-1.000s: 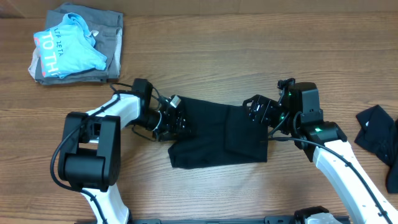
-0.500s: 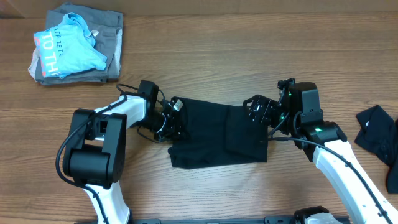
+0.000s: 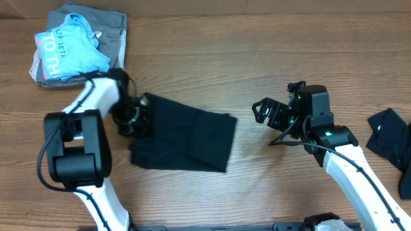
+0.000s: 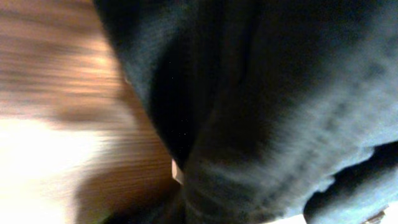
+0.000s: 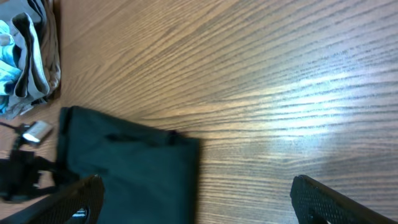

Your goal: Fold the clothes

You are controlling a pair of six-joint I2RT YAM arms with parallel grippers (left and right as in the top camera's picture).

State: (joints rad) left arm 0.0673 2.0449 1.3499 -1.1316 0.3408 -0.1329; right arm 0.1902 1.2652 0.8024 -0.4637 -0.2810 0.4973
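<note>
The garment's opposite end (image 3: pixel 220 135) lies flat to the right of my left gripper in the overhead view. So I will lift the held edge over onto that end and let go.
The folded black garment (image 3: pixel 189 138) lies left of the table's middle. My left gripper (image 3: pixel 140 120) is shut on its left edge. In the left wrist view black fabric (image 4: pixel 280 106) fills most of the frame and hides the fingers; a small pale tab (image 4: pixel 177 172) shows at its edge. My right gripper (image 3: pixel 265 122) stands open to the right of the garment, apart from it. In the right wrist view its open gripper (image 5: pixel 199 208) frames the garment's right edge (image 5: pixel 130 168) and bare wood. A second black garment (image 3: pixel 390 138) lies at the far right edge.
A grey folded garment (image 3: pixel 115 38) with a light blue lettered shirt (image 3: pixel 67 48) on top sits at the back left corner, close behind my left arm (image 3: pixel 96 102). The same pile (image 5: pixel 28 56) shows at the left of the right wrist view.
My left gripper has shut on the garment's left edge and dragged it leftward, out from under the right gripper. The right arm has not moved.
</note>
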